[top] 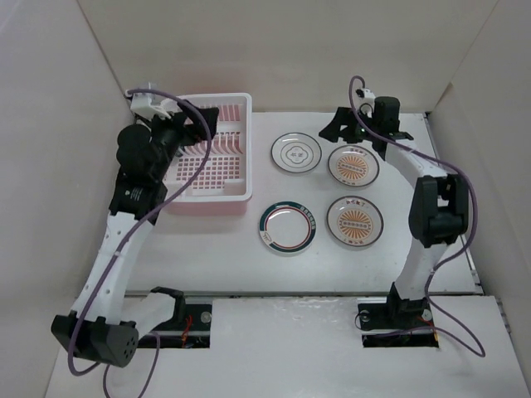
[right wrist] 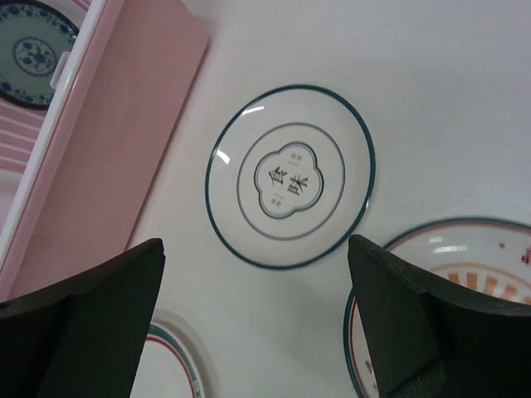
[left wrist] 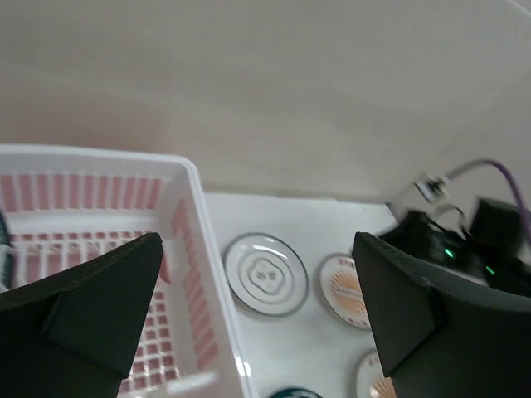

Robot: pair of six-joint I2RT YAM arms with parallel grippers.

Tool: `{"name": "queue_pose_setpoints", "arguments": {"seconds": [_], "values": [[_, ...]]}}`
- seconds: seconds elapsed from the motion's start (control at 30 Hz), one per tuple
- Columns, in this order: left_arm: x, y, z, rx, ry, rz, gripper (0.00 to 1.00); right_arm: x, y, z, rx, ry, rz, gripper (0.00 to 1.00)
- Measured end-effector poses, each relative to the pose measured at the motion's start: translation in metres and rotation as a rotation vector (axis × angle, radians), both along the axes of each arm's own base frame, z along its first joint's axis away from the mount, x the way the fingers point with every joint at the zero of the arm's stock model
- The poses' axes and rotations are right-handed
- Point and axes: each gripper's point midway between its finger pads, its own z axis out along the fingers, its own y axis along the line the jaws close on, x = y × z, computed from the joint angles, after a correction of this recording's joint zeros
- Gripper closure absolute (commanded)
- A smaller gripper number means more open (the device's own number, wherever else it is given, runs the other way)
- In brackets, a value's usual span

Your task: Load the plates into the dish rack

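Note:
My right gripper will bring its open fingers down toward the rack onto the ringed plate's rim by the far sunburst plate, since the ringed plate lies below that way.
The pink dish rack stands at the back left. My left gripper hovers over its right part, open and empty; in the left wrist view the rack's white rim runs below it. A small blue-patterned plate lies inside the rack. On the table lie the ringed plate, two sunburst plates and the green-rimmed plate. My right gripper is open and empty, above the table between the ringed plate and the far sunburst plate.
White walls close in the table at the back and on both sides. The right arm shows at the right edge of the left wrist view. The rack's pink side wall lies left of the ringed plate.

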Motion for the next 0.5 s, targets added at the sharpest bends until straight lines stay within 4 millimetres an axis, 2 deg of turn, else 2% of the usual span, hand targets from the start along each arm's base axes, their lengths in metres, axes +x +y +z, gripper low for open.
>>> {"name": "queue_pose_setpoints", "arguments": {"seconds": [0.1, 0.27, 0.37, 0.5], "values": [[-0.025, -0.022, -0.017, -0.040, 0.019, -0.100, 0.01, 0.021, 0.007, -0.009, 0.015, 0.004, 0.046, 0.06], [-0.050, -0.054, -0.047, -0.062, 0.089, -0.203, 0.01, 0.062, 0.013, -0.031, 0.019, 0.020, 0.081, 0.09], [-0.068, -0.065, -0.042, -0.068, 0.088, -0.245, 0.01, 0.075, 0.013, -0.054, 0.013, 0.072, 0.082, 0.09], [-0.086, -0.062, -0.025, -0.084, 0.039, -0.249, 0.01, 0.085, 0.012, -0.085, 0.006, 0.158, 0.076, 0.11]]}}
